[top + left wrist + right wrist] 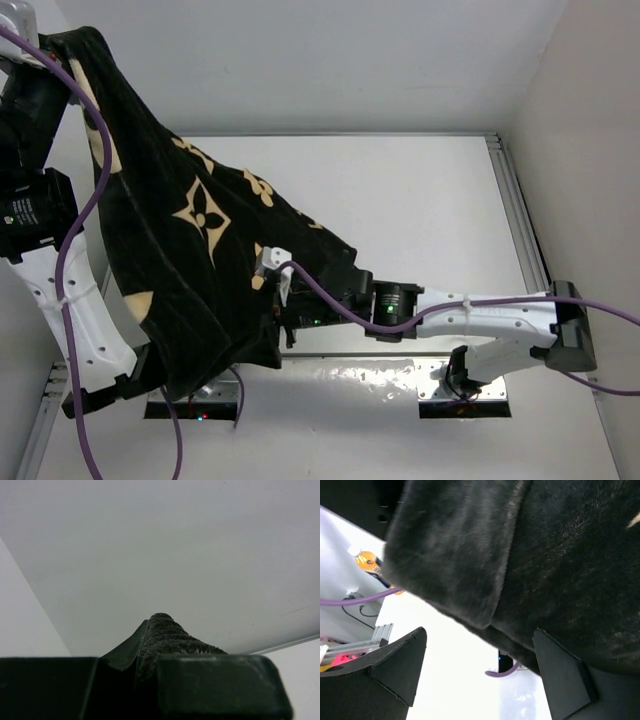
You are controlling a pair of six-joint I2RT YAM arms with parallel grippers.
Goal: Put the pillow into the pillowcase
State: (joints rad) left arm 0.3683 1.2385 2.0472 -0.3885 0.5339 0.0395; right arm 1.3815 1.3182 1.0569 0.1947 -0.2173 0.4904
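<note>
The pillowcase's seamed lower edge (257, 346) (485, 624) hangs to the left in the top view, so my right gripper will slide its open, empty fingers that way and around it next.
The black pillowcase (190, 260) with tan flower motifs hangs from the top left down over the table's near left. My left gripper (147, 662) is raised high and shut on a peak of its dark fabric (167, 635). My right gripper (284, 312) reaches in from the right at the cloth's lower edge. In the right wrist view this gripper (480, 665) stands open, the pillowcase (520, 555) hanging just above its fingers (560, 675) and nothing between them. The pillow is hidden or out of view.
The white table (420, 210) lies inside white walls, with a metal rail (520, 230) along its right side. Purple cables (75, 220) trail from both arms. An orange bottle (364, 560) stands beyond the table edge in the right wrist view.
</note>
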